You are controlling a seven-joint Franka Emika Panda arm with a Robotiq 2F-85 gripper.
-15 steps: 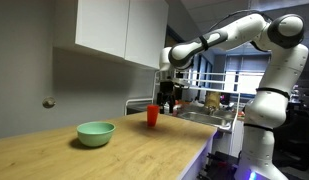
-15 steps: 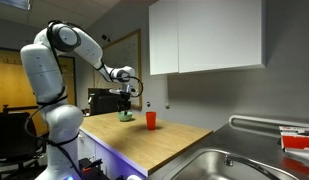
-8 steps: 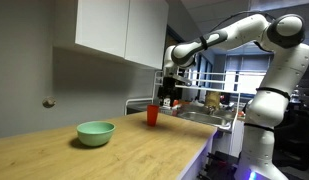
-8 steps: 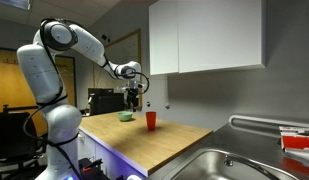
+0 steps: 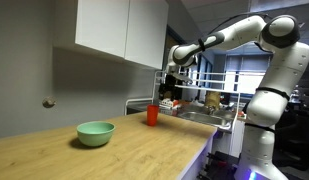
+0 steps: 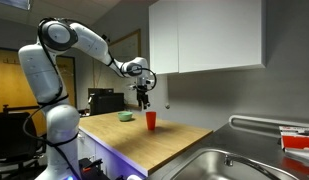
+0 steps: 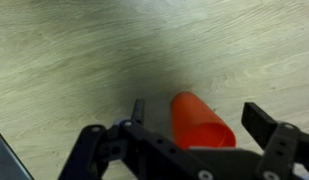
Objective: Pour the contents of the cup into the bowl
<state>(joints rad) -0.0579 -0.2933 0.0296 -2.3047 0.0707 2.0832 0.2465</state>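
Observation:
My gripper moves down and eases outward next until its open fingers straddle the rim of the cup (image 6: 151, 112) (image 7: 199, 122). The cup stands upright below them on the counter.
The red-orange cup (image 5: 152, 115) stands upright on the wooden counter, also seen in the other exterior view (image 6: 150, 120). The mint-green bowl (image 5: 95, 133) sits farther along the counter, small in the other exterior view (image 6: 126, 116). My gripper (image 5: 168, 97) hangs above the cup, a little to its side (image 6: 143, 98). In the wrist view the cup (image 7: 199, 122) lies between the open fingers of my gripper (image 7: 199, 118), which do not touch it. What the cup holds is not visible.
A wall cabinet (image 5: 119, 30) hangs above the counter, close to the arm. A steel sink (image 6: 224, 165) is set in the counter past the cup. The counter edge (image 5: 199, 155) drops off toward the robot base.
My gripper has risen and moved over the cup, away from the bowl side. The cup and bowl have not moved.

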